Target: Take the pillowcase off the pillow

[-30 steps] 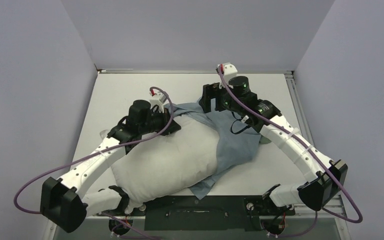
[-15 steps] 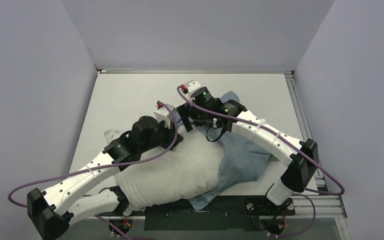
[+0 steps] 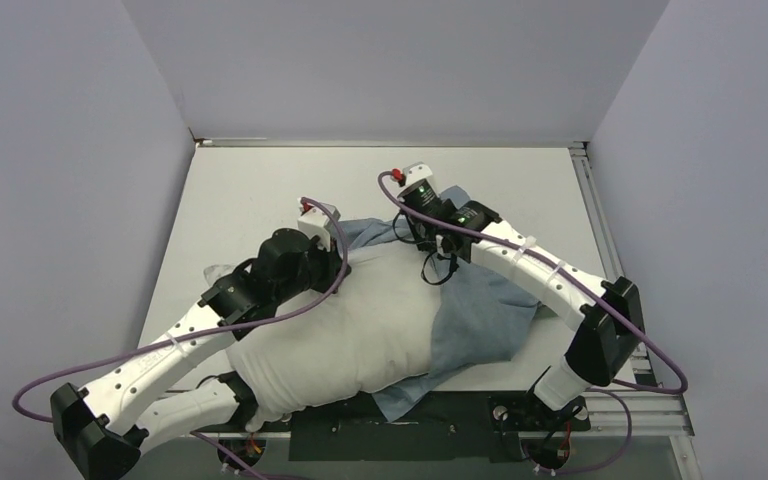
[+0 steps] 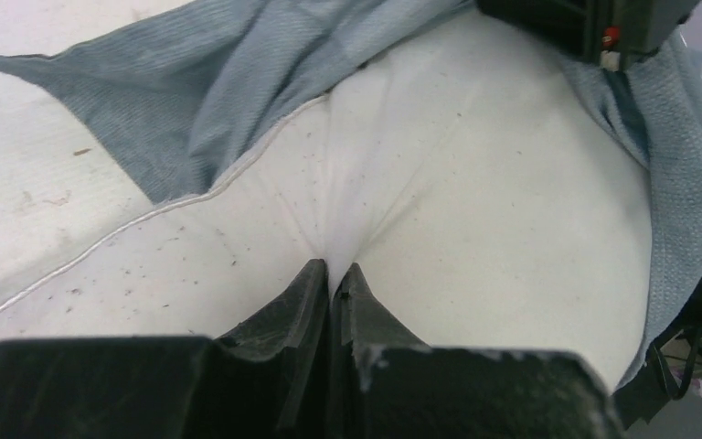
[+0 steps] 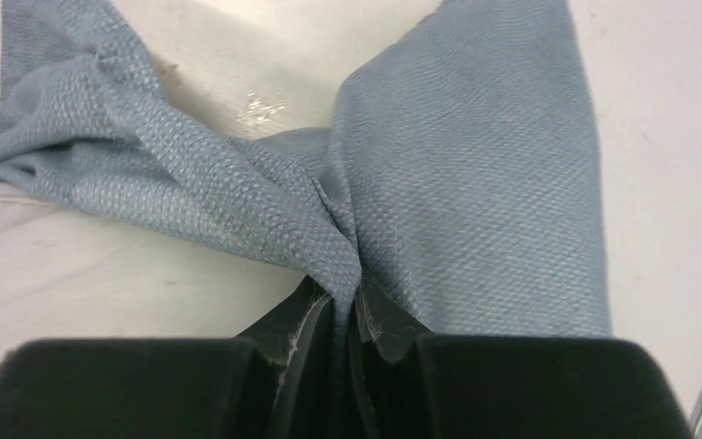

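Note:
My left gripper drags the pillow's white fabric to its left in the top view, toward bare tabletop, next. Then it releases the fabric, because the pillowcase still wraps the pillow (image 3: 340, 340).
The white pillow (image 3: 340, 340) lies slantwise across the middle of the table, most of it bare. The grey-blue pillowcase (image 3: 480, 315) is bunched round its right and far end. My left gripper (image 3: 345, 264) rests on the pillow's far left part, shut on a pinch of the white fabric (image 4: 335, 272), and the pillow (image 4: 475, 183) creases toward its fingertips. My right gripper (image 3: 406, 230) sits just right of it at the far edge, shut on a fold of the pillowcase (image 5: 345, 297). The pillowcase (image 5: 475, 155) fans out from that pinch, and in the left wrist view the pillowcase (image 4: 219, 82) lies beyond the pillow.
The white table (image 3: 250, 190) is walled by grey panels on three sides. A metal rail (image 3: 600, 230) runs along its right edge. Purple cables loop off both arms. The right arm's body (image 4: 594, 23) shows at the top of the left wrist view.
My right arm came down to the pillow's far edge and its gripper went from open to shut on the pillowcase. The left arm shifted slightly, still gripping the pillow.

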### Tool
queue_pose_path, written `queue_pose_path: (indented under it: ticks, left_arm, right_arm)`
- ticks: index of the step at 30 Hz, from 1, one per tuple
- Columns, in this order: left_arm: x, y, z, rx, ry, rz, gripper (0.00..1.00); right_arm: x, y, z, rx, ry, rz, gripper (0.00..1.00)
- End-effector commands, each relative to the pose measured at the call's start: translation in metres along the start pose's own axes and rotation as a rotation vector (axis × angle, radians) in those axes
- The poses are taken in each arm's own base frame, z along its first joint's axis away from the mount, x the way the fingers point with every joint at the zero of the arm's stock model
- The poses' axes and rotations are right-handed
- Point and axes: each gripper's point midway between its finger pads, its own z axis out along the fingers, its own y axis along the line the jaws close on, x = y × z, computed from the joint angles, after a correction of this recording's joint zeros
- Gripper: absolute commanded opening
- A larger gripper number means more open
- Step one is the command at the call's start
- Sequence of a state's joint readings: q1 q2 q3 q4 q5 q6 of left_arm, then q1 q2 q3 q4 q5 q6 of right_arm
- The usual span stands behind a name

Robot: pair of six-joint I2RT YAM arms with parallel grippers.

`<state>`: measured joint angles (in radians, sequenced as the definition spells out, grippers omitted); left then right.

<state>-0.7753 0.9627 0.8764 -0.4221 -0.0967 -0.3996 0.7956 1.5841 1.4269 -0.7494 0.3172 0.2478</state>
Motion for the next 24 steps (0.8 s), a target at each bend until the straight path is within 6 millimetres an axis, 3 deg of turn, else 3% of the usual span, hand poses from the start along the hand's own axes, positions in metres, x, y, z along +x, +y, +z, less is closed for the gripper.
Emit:
queue_pose_path:
  ticks: [1, 8, 10, 14, 17, 21, 24]
  left_arm:
    - [-0.027, 0.046, -0.027, -0.167, -0.027, 0.008, 0.00]
    - [-0.063, 0.095, -0.052, -0.308, -0.060, -0.008, 0.00]
    - [-0.067, 0.110, -0.056, -0.359, -0.064, -0.026, 0.00]
    - [-0.063, 0.143, -0.057, -0.464, -0.058, -0.071, 0.00]
    - [-0.050, 0.169, -0.053, -0.553, -0.022, -0.092, 0.00]
    - [-0.032, 0.190, -0.043, -0.592, 0.039, -0.113, 0.00]
    - [-0.028, 0.191, -0.039, -0.587, 0.052, -0.114, 0.00]
  right_arm:
    - [-0.019, -0.082, -0.028, 0.231, -0.089, 0.117, 0.05]
    - [-0.039, -0.166, -0.048, 0.386, -0.205, 0.334, 0.05]
    - [-0.040, -0.189, -0.048, 0.393, -0.224, 0.403, 0.05]
    - [-0.042, -0.215, -0.041, 0.396, -0.238, 0.473, 0.05]
    - [-0.050, -0.210, -0.026, 0.339, -0.236, 0.470, 0.05]
    - [-0.071, -0.174, -0.002, 0.135, -0.264, 0.447, 0.06]
    - [-0.085, -0.144, 0.007, -0.028, -0.287, 0.425, 0.21]
